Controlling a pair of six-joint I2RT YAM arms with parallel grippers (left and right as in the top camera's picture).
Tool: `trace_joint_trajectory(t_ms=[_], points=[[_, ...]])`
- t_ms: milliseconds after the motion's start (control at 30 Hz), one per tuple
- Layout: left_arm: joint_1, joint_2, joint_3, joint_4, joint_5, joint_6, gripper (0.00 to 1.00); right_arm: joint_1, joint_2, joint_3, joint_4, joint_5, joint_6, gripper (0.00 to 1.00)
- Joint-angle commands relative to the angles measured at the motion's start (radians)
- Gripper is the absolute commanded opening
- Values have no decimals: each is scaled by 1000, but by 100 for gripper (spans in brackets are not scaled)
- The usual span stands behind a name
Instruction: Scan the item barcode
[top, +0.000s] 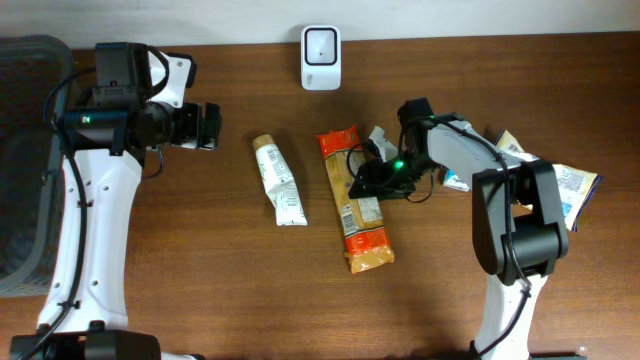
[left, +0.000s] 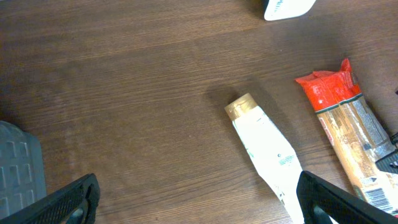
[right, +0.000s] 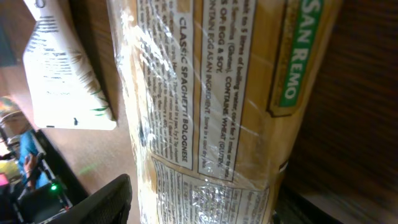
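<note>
I need to move my right gripper's open fingers low to the left in the overhead view next and close them across the packet's width, since the packet's middle (top: 344, 187) (right: 208, 186) is between them.
A long spaghetti packet (top: 357, 205) with a red top and a printed label lies flat on the wooden table. My right gripper (top: 372, 180) sits low over its middle. In the right wrist view the packet (right: 211, 93) fills the space between the jaws, and the fingers are open on both sides of it, so this gripper is not yet gripping the packet. The white scanner (top: 321, 57) stands at the table's far edge. My left gripper (top: 208, 127) hovers open and empty to the left, its fingers (left: 62, 202) spread wide above bare wood.
A white tube (top: 280, 180) with a gold cap lies left of the packet, its capped end the nearer one to my left gripper. Another packet lies at the right. A grey basket (top: 25, 160) stands at the left edge.
</note>
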Motion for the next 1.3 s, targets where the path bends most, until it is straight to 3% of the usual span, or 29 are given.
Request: trace_joint_trajectory(t_ms=[0, 100, 167, 233, 433, 667, 967, 1067, 1267], points=[[5, -8, 12, 2, 3, 13, 99, 60, 40, -35, 52, 22, 20, 62], [5, -8, 12, 2, 3, 13, 99, 93, 77, -35, 86, 34, 61, 54], [5, -8, 12, 2, 3, 13, 99, 91, 86, -35, 93, 33, 84, 30], [5, -8, 12, 2, 3, 13, 99, 82, 86, -32, 92, 21, 90, 14], [5, -8, 12, 2, 3, 13, 99, 83, 82, 6, 80, -40, 89, 4], [5, -8, 12, 2, 3, 13, 99, 80, -27, 92, -42, -56, 86, 4], [5, -8, 12, 2, 3, 13, 99, 168, -135, 283, -316, 334, 131, 4], [5, -8, 12, 2, 3, 13, 99, 235, -122, 280, -320, 513, 206, 4], [5, -8, 12, 2, 3, 13, 99, 323, -9, 270, -301, 602, 263, 4]])
